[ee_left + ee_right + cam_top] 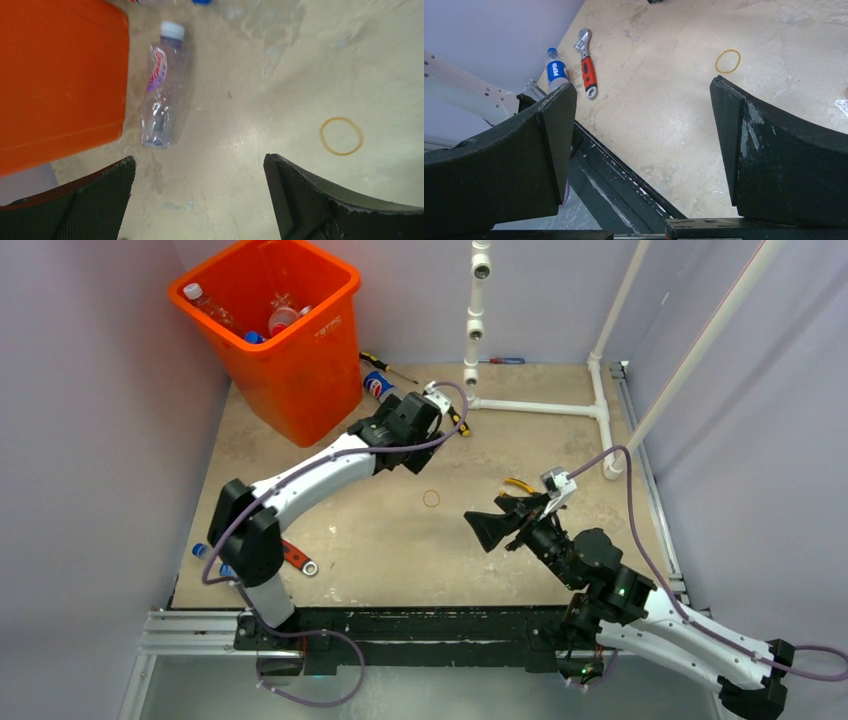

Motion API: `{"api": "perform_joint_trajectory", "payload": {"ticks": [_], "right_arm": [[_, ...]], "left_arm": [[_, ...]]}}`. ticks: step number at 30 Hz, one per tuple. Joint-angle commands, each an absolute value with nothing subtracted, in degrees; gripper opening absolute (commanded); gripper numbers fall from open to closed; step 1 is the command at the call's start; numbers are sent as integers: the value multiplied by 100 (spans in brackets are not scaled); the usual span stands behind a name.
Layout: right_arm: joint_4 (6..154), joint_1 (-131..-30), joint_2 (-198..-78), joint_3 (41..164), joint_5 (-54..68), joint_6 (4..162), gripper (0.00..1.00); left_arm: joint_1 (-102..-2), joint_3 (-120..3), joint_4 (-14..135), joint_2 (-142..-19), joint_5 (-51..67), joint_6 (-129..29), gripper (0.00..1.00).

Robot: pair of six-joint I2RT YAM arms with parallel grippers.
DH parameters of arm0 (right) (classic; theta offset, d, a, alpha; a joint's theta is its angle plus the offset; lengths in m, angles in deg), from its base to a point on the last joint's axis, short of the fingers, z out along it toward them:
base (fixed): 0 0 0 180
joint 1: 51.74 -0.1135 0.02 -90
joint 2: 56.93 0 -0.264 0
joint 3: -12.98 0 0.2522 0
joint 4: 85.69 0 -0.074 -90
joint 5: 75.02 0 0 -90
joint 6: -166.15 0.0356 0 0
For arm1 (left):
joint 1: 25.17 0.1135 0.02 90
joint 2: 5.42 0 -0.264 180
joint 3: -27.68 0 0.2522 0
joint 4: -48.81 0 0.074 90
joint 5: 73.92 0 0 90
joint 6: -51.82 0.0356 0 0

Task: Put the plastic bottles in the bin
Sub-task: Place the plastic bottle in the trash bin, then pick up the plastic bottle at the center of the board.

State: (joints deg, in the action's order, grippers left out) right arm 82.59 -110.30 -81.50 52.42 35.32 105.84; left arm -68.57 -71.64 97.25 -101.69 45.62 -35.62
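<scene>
I will lower and move my left gripper toward the bin (pixel 265 335), onto the clear bottle's labelled body next.
The orange bin (pixel 265 335) stands at the far left and holds several bottles (pixel 283 315). Its wall fills the left of the left wrist view (pixel 60 80). A clear bottle (pixel 162 95) with a white cap and a pink label lies on the table beside the bin, just ahead of my left gripper (pixel 200 165). That gripper is open and empty, and hovers by the bin's near right corner (pixel 395 430). A Pepsi bottle (pixel 378 386) lies right of the bin. Another Pepsi bottle (pixel 555 75) lies at the table's near left edge (pixel 205 552). My right gripper (pixel 490 530) is open and empty above mid-table (pixel 642 85).
A red-handled wrench (pixel 298 558) lies near the left arm's base, also in the right wrist view (pixel 586 70). A rubber band (pixel 431 498) lies mid-table. Yellow pliers (pixel 518 484), a screwdriver (pixel 385 365) and the white pipe frame (pixel 540 405) lie farther back. A black rail (pixel 400 625) edges the front.
</scene>
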Motion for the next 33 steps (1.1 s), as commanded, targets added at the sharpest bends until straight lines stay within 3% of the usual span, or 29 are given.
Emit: {"api": "perform_joint_trajectory", "payload": {"ticks": [1,11,21,27,33], "right_arm": [[8081,-11046,-7956,5176,3670,10657,99],[8139,-11047,-7811,5037,3426,10682,99],[8132,-11046,-7816,5003,3259,10588,99],[8230,-11049,-7872,4942,3207,10579,99],[8242,-11050,-7840,4933,3226,10551,99]], "left_arm": [[-6338,-7433,10139,-10694,4299,-3301,99],[-5494,-8511,9975,-12441,4432,-2997,99],[-4949,-8937,9788,-13344,3858,-3029,99],[-4899,-8844,9638,-13488,3888,-3136,91],[-4899,-8531,9552,-13608,3631,-3259,75]]}}
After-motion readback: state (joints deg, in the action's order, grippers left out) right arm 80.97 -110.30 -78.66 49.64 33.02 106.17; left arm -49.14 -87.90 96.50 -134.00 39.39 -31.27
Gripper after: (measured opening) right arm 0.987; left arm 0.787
